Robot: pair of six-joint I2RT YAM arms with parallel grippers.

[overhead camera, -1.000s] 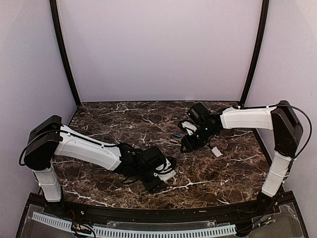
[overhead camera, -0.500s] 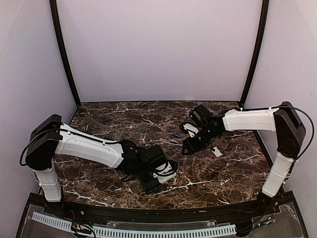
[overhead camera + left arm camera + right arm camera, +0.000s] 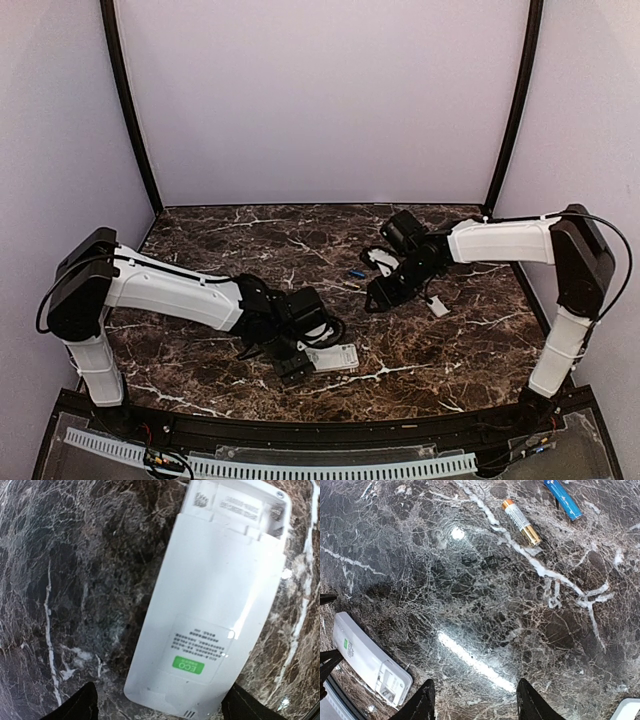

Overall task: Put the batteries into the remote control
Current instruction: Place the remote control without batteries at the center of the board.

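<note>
Next I need to carry my right gripper outward and lower it onto the silver-and-gold battery's gold end [image 3: 354,288] [image 3: 532,536], since that battery lies below and outward of my empty fingertips.
The white remote control [image 3: 334,357] lies back up on the marble table, its battery bay [image 3: 240,507] open and empty. My left gripper [image 3: 301,364] is open just left of it; in the left wrist view [image 3: 161,711] the remote's lower end [image 3: 200,630] lies between the spread fingertips, untouched. A blue battery [image 3: 356,272] lies mid-table, and shows in the right wrist view [image 3: 562,499] beside a silver-and-gold battery [image 3: 521,522]. My right gripper [image 3: 372,297] is open and empty over bare table [image 3: 476,702], short of both batteries. The remote shows there at lower left [image 3: 370,662].
A small white flat piece [image 3: 438,307] lies on the table right of the right gripper; its corner shows in the right wrist view [image 3: 627,711]. Pale walls and dark posts close in the back and sides.
My left gripper has drawn back to the left, and the remote now lies more exposed on the table beside it. The right arm has barely moved.
</note>
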